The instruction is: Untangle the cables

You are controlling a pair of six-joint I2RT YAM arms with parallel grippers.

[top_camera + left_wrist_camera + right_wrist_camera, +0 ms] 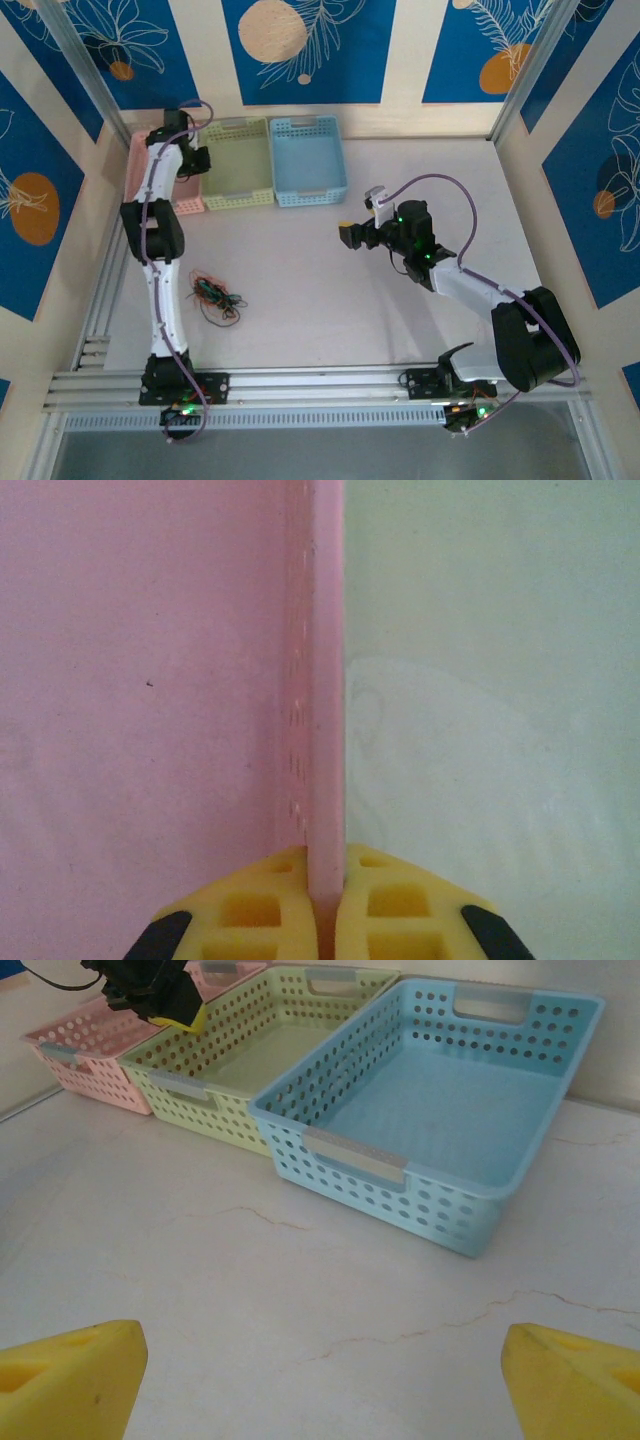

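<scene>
The pink basket is close to the table's side frame, so next my left gripper will pull the pink basket's side sideways toward the green basket (238, 160) (490, 720) and let go.
The cables (215, 295) lie in a small tangle of black, red-orange and greenish wires on the table, near the left arm's base. My left gripper (192, 160) is far from them, at the back left. Its yellow fingers (250, 910) are shut on the upright wall of the pink basket (322, 730). Seen from the right wrist, the left gripper (165, 1005) sits over the pink basket (85, 1055). My right gripper (350, 235) hovers open over mid-table, nothing between its fingertips (75, 1375).
Three baskets stand in a row at the back: pink basket (140, 165), green basket (237, 165), blue basket (308, 160). The green basket (250, 1050) and blue basket (430, 1100) look empty. Bare table lies between the cables and the right gripper.
</scene>
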